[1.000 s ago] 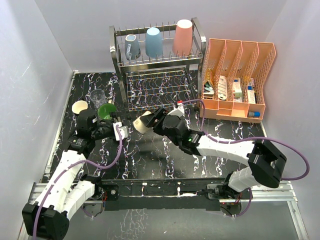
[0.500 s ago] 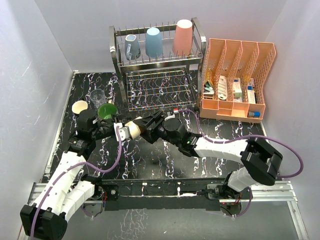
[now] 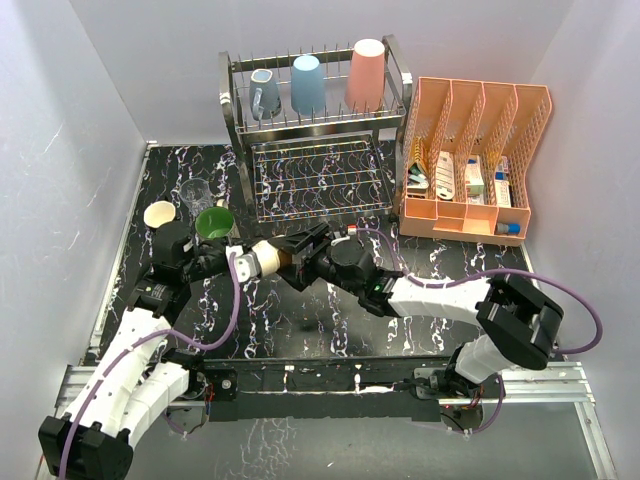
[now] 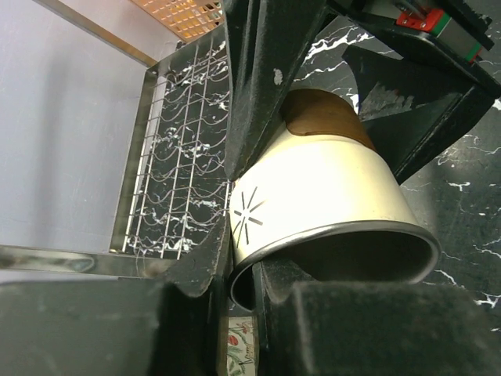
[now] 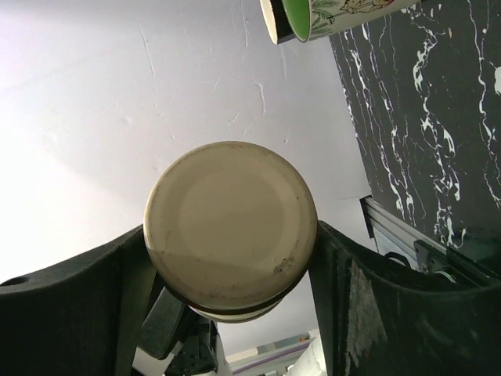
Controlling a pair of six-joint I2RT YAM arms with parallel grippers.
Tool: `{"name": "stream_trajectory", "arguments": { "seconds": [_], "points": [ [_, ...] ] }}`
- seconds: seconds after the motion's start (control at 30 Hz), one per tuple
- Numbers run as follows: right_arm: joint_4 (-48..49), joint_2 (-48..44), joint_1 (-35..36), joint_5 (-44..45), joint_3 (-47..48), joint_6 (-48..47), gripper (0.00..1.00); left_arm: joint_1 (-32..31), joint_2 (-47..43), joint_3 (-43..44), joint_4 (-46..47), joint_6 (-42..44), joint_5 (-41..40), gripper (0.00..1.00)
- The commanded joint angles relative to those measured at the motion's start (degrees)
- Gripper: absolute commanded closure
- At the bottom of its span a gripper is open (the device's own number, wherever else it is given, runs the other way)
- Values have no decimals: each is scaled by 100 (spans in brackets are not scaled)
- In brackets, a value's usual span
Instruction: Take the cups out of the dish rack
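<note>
The cream cup hangs sideways, so my left gripper will next turn downward, lower it upright onto the bare tabletop before the rack (image 3: 232, 100) and let go of its rim.
A cream cup with a brown patch on its side (image 3: 265, 258) hangs on its side between both grippers, left of the table's middle. My left gripper (image 3: 245, 263) is shut on its metal rim (image 4: 258, 254), one finger inside and one outside; the cup (image 4: 321, 188) fills that view. My right gripper (image 3: 292, 254) has a finger on each side of the cup's base (image 5: 231, 215); whether they still press is unclear. The dish rack (image 3: 232, 100) at the back holds a grey-blue mug (image 3: 264, 92), a light-blue tumbler (image 3: 308, 83) and a salmon-pink tumbler (image 3: 366, 73) upside down on its top tier.
A cream cup (image 3: 160, 213), a green mug (image 3: 213, 222) and a clear glass (image 3: 196, 193) stand on the table at the far left. An orange file organizer (image 3: 470, 160) stands right of the rack. The rack's lower tier (image 4: 180, 180) holds nothing.
The right arm carried the cup leftward to the left gripper. The left gripper, open a second ago, has shut on the cup's rim.
</note>
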Motion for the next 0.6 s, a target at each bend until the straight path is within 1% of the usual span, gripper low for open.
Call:
{"name": "stream_trajectory", "arguments": {
  "seconds": [0.0,0.03,0.07,0.23,0.33,0.43,0.57],
  "points": [
    [325,-193,17,94,-265,23,16,-37,123,69,-117,-194,7,100],
    [303,-285,-6,187,-385,3,6,-44,242,148,-243,-223,-54,100],
    [244,-378,-49,243,-513,-32,2,-47,365,244,-400,-245,-137,100],
    [-472,-1095,-328,546,-1253,-275,2,-151,1113,756,-1049,-438,-829,100],
    [-869,-1574,-503,696,-1647,-388,2,-365,1636,1055,-1455,-401,-1372,100],
    [-1561,-2168,-654,992,-1806,-666,2,-640,2262,1433,-1982,-483,-1838,100],
    [-2592,-3020,-883,1487,-1745,-1232,2,-870,3164,2024,-2735,-569,-2202,100]
  ]
}}
